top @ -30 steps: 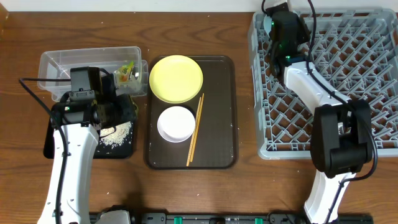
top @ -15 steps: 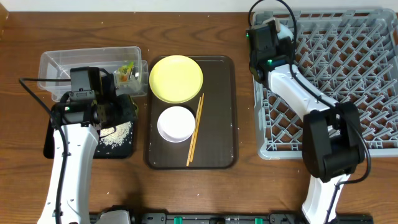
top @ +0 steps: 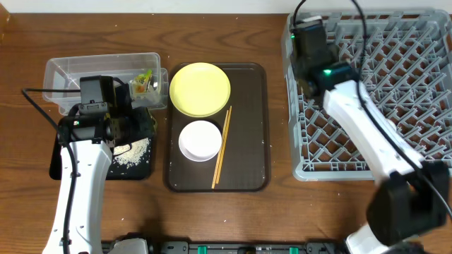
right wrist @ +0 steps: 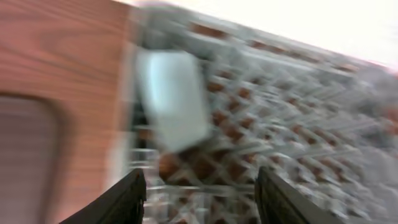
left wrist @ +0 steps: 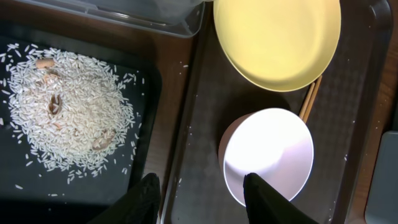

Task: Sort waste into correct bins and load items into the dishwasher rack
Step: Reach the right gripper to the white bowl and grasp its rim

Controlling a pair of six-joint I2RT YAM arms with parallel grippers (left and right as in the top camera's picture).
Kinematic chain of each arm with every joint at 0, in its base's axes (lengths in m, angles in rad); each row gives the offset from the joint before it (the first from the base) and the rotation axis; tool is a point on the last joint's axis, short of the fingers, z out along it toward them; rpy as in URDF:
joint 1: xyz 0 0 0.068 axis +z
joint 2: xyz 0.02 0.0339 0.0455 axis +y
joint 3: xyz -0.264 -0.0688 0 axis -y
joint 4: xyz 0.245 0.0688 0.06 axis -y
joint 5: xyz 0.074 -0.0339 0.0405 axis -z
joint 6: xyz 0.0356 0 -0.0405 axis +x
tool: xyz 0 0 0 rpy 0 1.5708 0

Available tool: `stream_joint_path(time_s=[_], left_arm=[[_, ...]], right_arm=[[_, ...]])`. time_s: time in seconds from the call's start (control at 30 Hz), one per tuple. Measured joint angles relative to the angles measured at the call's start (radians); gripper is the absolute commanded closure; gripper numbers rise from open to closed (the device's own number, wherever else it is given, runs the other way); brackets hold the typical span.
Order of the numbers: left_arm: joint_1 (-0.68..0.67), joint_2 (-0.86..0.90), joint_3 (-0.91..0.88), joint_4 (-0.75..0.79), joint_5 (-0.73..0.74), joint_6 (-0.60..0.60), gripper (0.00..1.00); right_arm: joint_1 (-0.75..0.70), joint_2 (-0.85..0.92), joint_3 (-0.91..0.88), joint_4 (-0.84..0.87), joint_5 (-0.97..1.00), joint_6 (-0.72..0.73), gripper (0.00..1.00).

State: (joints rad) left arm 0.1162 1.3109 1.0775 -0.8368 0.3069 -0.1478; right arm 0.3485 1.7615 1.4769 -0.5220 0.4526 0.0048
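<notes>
The white bowl still sits on the serving tray, so my right gripper swings back from the rack (top: 296,141) next, down onto the bowl's rim by the chopsticks.
My left gripper (top: 145,123) (left wrist: 202,202) hangs open and empty over the seam between the black tray (top: 63,166) (left wrist: 18,180) and the brown serving tray (top: 247,106) (left wrist: 199,124). Rice crumbs (top: 133,152) (left wrist: 68,118) lie piled on the black tray. The green-and-orange wrapper (top: 145,81) sits in the clear tub (top: 70,74). On the serving tray are the yellow plate (top: 200,89) (left wrist: 277,40), white bowl (top: 199,140) (left wrist: 268,155) and chopsticks (top: 222,148) (left wrist: 309,99). My right gripper (top: 308,35) (right wrist: 200,196) is open over the grey rack's (top: 296,141) (right wrist: 298,124) far left corner; a blurred pale bluish item (right wrist: 174,99) rests there.
Bare wooden table surrounds the trays and the rack. The right wrist view is motion-blurred. The clear tub's corner (left wrist: 155,9) shows at the top of the left wrist view, a strip of bare table separating it from the black tray.
My right gripper has gone from shut to open while swinging about the rack's far left corner. The left arm and everything on the trays have stayed put.
</notes>
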Motion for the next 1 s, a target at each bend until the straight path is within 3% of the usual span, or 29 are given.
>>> stream_joint_path(time_s=[0.2, 0.23, 0.37, 0.77, 1.0], left_arm=[[0.0, 0.0, 0.0, -0.055, -0.101, -0.029, 0.53], [0.0, 0.0, 0.0, -0.068, -0.134, -0.045, 0.48], [0.0, 0.0, 0.0, -0.092, -0.237, -0.112, 0.45], [0.0, 0.0, 0.0, -0.095, -0.299, -0.148, 0.44], [0.0, 0.0, 0.0, -0.095, -0.307, -0.149, 0.43]], right_arm=[[0.007, -0.048, 0.0, -0.056, -0.421, 0.064, 0.44], [0.015, -0.042, 0.0, -0.073, -0.477, 0.074, 0.44], [0.074, -0.001, 0.0, -0.14, -0.63, 0.1, 0.45], [0.306, 0.178, 0.0, -0.186, -0.739, 0.129, 0.52], [0.361, 0.262, 0.0, -0.18, -0.717, 0.175, 0.62]])
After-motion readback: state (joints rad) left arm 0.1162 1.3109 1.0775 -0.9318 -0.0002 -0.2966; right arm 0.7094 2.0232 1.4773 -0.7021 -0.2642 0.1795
